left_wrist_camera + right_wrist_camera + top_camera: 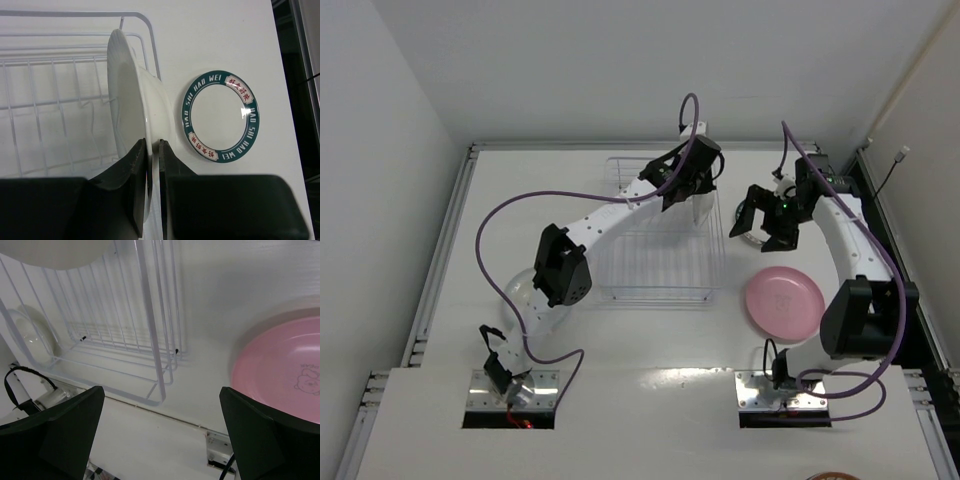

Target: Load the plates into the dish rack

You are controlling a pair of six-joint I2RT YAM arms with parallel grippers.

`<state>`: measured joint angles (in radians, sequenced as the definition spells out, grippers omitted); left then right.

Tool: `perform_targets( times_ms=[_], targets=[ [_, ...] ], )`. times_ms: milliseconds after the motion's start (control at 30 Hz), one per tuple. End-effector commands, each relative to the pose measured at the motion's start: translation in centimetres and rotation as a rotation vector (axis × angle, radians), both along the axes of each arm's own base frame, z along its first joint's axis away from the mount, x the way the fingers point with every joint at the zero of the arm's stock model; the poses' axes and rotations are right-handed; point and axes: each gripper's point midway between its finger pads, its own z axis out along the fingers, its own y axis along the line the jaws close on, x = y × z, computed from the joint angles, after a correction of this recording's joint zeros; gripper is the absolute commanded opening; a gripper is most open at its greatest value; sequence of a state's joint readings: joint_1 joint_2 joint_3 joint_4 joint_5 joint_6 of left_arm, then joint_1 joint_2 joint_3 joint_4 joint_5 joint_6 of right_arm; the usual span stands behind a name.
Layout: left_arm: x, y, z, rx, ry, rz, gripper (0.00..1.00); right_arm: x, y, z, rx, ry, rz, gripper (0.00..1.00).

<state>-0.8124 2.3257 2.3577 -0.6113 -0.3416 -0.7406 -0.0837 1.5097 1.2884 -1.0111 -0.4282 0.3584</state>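
Next, my left gripper will lower and draw back over the wires at the rack's end (705, 229) by the teal-rimmed plate, because the pale bowl still hangs above them.
My left gripper (692, 190) is shut on the rim of a pale white bowl (131, 100) and holds it on edge above the right end of the white wire dish rack (655, 290); the left wrist view shows the gripper (153, 145) with the rim pinched between its fingers. The teal-rimmed plate (220, 116) lies flat on the table just right of the rack. My right gripper (765, 222) hovers open and empty over it, hiding most of it from above. The pink plate (785, 303) lies flat nearer the right arm's base and also shows in the right wrist view (285, 370).
A pale, glassy round plate (520, 290) lies left of the rack, partly under the left arm's elbow. It shows through the rack wires (150, 340) in the right wrist view (30, 337). Purple cables loop from both arms. The table's raised edge runs along the back.
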Motion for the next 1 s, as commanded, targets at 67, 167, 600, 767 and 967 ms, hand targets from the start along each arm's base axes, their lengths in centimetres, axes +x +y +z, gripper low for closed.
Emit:
perform_targets(
  times_ms=[67, 167, 600, 767, 967],
  targets=[
    [-2.3, 2.4, -6.9, 0.248, 0.107, 0.018, 0.00, 2.3, -0.1, -0.2, -0.009, -0.032, 0.009, 1.00],
    [-2.5, 2.6, -6.9, 0.268, 0.101, 0.029, 0.00, 2.9, 0.1, -1.4, -0.027, -0.007, 0.021, 1.00],
    [-4.2, 3.6, -8.4, 0.352, 0.124, 0.014, 0.00, 4.9, 1.7, -4.4, 0.039, 0.005, 0.054, 0.43],
    [-4.3, 3.8, -8.5, 0.359, 0.130, 0.013, 0.00, 5.3, 2.8, -4.9, 0.060, -0.008, 0.083, 0.48],
    [-4.7, 3.7, -8.8, 0.379, 0.127, 0.003, 0.00, 6.5, 3.6, -5.9, 0.044, -0.018, 0.100, 0.56]
  ],
)
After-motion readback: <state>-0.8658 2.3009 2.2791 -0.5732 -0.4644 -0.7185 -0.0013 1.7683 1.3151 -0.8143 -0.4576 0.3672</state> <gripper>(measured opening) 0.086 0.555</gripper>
